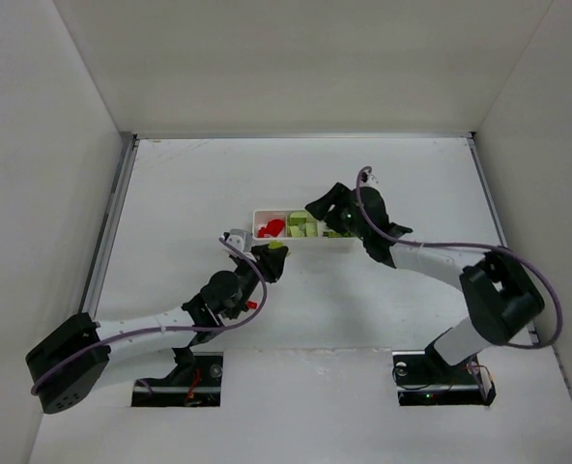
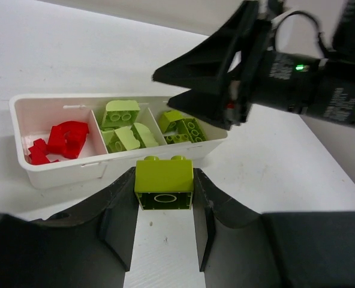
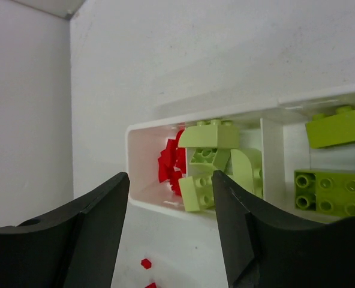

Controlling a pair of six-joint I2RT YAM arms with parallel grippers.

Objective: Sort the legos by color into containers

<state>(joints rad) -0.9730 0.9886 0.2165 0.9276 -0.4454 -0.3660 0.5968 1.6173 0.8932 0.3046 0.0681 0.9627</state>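
I should next carry the yellow-green lego outward with my left gripper and release it over the green legos' section of the tray, to the gripper's right in the top view.
The white tray point(image 1: 256, 215) has three compartments. The left one holds red bricks point(image 1: 271, 228), the middle one yellow-green bricks point(image 1: 301, 225). My left gripper point(image 1: 272, 253) is shut on a yellow-green brick point(image 2: 164, 179) and holds it just in front of the tray's near wall point(image 2: 57, 174), above the table. My right gripper point(image 1: 317, 215) is open and empty over the tray's right end. In the right wrist view it point(image 3: 170, 204) frames the red bricks point(image 3: 171, 165) and the middle green bricks point(image 3: 216, 162). The right compartment holds green bricks point(image 3: 330, 192).
Tiny red bits point(image 3: 146, 263) lie on the table in front of the tray. The right gripper point(image 2: 162, 88) hangs over the tray's right compartment point(image 2: 183, 129), a little lower than my left gripper point(image 2: 164, 198) and behind it. White walls enclose the table.
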